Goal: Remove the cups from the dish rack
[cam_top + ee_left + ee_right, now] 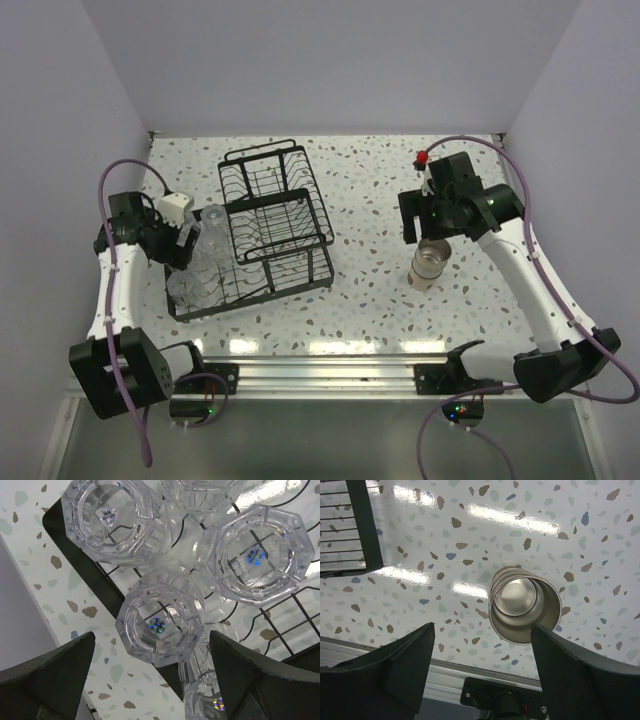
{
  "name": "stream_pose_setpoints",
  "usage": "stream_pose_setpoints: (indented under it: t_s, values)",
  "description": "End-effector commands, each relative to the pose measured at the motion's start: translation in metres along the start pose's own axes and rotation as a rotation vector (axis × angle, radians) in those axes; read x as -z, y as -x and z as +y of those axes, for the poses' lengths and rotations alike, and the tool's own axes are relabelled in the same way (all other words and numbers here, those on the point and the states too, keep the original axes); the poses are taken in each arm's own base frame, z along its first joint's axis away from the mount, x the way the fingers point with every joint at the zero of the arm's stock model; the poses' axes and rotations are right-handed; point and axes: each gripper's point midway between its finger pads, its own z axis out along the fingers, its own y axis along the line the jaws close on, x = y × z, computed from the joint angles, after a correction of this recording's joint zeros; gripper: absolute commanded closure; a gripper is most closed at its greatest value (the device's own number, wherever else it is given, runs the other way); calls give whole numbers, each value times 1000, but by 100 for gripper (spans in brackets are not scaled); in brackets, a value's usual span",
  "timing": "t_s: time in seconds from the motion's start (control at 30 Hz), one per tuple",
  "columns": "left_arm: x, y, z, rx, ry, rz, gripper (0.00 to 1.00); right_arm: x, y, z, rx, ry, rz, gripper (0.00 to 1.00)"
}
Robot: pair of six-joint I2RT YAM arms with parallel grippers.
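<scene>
I will next lower my left gripper's open fingers around the clear cup's rim by the rack's dark edge, then close them.
The black wire dish rack stands left of centre. Several clear cups sit at its left end; the left wrist view shows them close up. My left gripper is open just above them, and in its own view one clear cup lies ahead between the fingers while another sits by the right finger. A stack of nested silver metal cups stands on the table at the right. My right gripper hovers open and empty above it.
A smaller slotted tier rides on the rack. A rack corner shows at the upper left of the right wrist view. A metal rail runs along the table's near edge. Walls close in on the left, right and back.
</scene>
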Motion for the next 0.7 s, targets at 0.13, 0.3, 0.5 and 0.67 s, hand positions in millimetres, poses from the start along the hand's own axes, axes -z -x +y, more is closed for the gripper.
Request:
stream_pose_setpoints:
  t_s: [0.13, 0.3, 0.5, 0.67]
  values:
    - [-21, 23, 9, 21, 4, -95, 5, 11, 4, -1, 14, 11, -58, 18]
    - [-39, 13, 0, 39, -40, -62, 12, 12, 6, 1, 22, 22, -62, 18]
    - [-42, 15, 2, 31, -26, -77, 12, 9, 6, 1, 22, 24, -58, 18]
    - [-45, 20, -1, 37, -43, -106, 19, 7, 5, 2, 24, 25, -52, 18]
